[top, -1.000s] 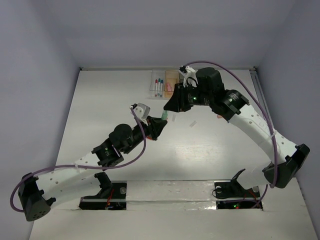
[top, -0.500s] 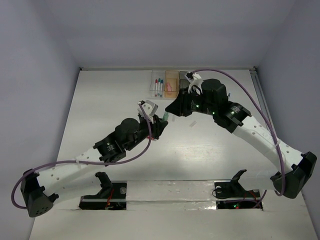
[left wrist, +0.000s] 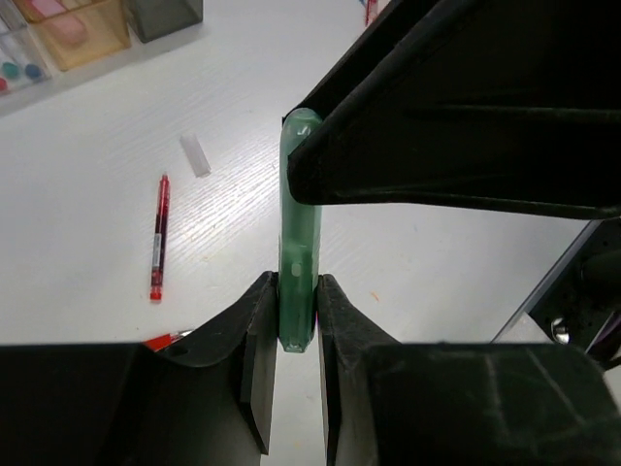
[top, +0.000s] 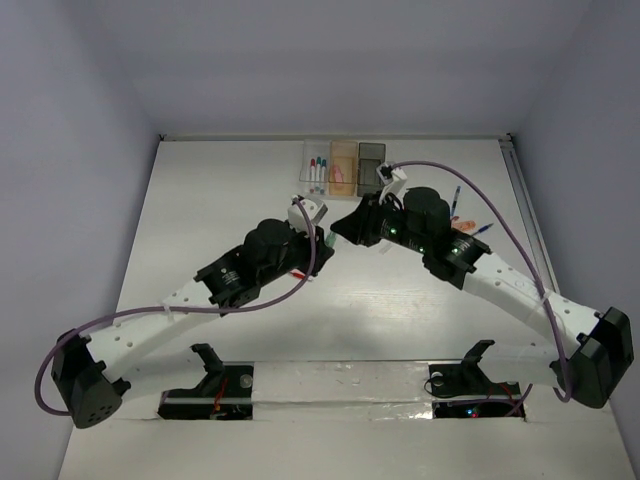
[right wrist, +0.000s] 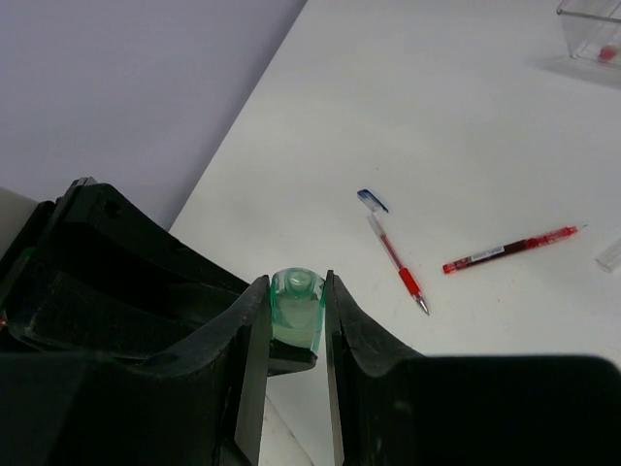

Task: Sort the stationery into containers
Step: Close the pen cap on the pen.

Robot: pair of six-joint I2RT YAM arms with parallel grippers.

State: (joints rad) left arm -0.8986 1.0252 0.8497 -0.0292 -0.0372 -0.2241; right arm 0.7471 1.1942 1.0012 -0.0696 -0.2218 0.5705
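The orange bin's bare bottom shows beside the pink item, so my left gripper will carry the pale green tube (top: 329, 240) outward over the orange bin (top: 344, 165), then lower it and release it there.
A pale green tube (left wrist: 297, 233) is gripped at both ends, above the table. My left gripper (left wrist: 296, 291) is shut on its near end. My right gripper (right wrist: 294, 291) has closed its jaws on the other end, seen as the tube's cap (right wrist: 296, 303). In the top view the two grippers meet at the tube (top: 329, 240), in front of the bins. The clear bin (top: 317, 168) holds several markers, the orange bin (top: 344, 165) holds a pink item, and the dark grey bin (top: 372, 158) stands to their right.
Two red pens (right wrist: 398, 262) (right wrist: 509, 249) and a blue cap (right wrist: 372, 200) lie on the table below the grippers. A pale block (left wrist: 195, 154) lies near a red pen (left wrist: 158, 236). More pens (top: 457, 200) (top: 478, 230) lie at the right.
My right gripper has moved down, still closed on its end of the tube. My left arm has carried the tube down.
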